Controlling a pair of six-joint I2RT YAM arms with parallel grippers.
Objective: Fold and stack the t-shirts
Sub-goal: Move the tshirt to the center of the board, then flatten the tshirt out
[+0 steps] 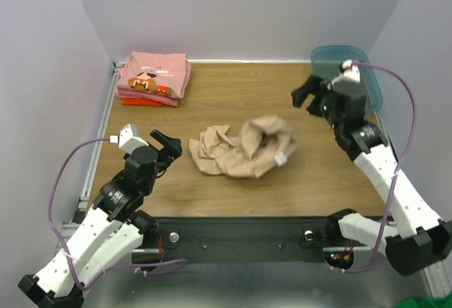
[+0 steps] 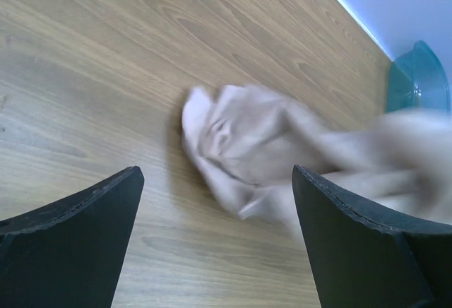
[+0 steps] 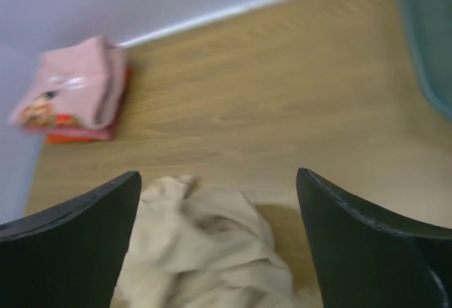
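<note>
I will bring my left gripper down and to the right in the top view, onto the tan t-shirt's nearest edge [image 1: 193, 150] [image 2: 194, 133], since the t-shirt ends there against bare wood.
A tan t-shirt [image 1: 244, 147] lies crumpled in the middle of the wooden table; it also shows in the left wrist view [image 2: 282, 152] and the right wrist view [image 3: 205, 251]. A folded pink t-shirt with a cartoon face [image 1: 154, 73] rests on a folded red-orange t-shirt [image 1: 145, 99] at the far left corner; both show in the right wrist view [image 3: 70, 92]. My left gripper [image 1: 168, 145] is open and empty, just left of the tan shirt. My right gripper [image 1: 311, 96] is open and empty, raised to the far right of it.
A teal translucent bin [image 1: 353, 68] stands at the far right corner behind the right arm, seen also in the left wrist view [image 2: 420, 78]. White walls close the table at the back and sides. Metal rail [image 1: 95, 160] runs along the left edge.
</note>
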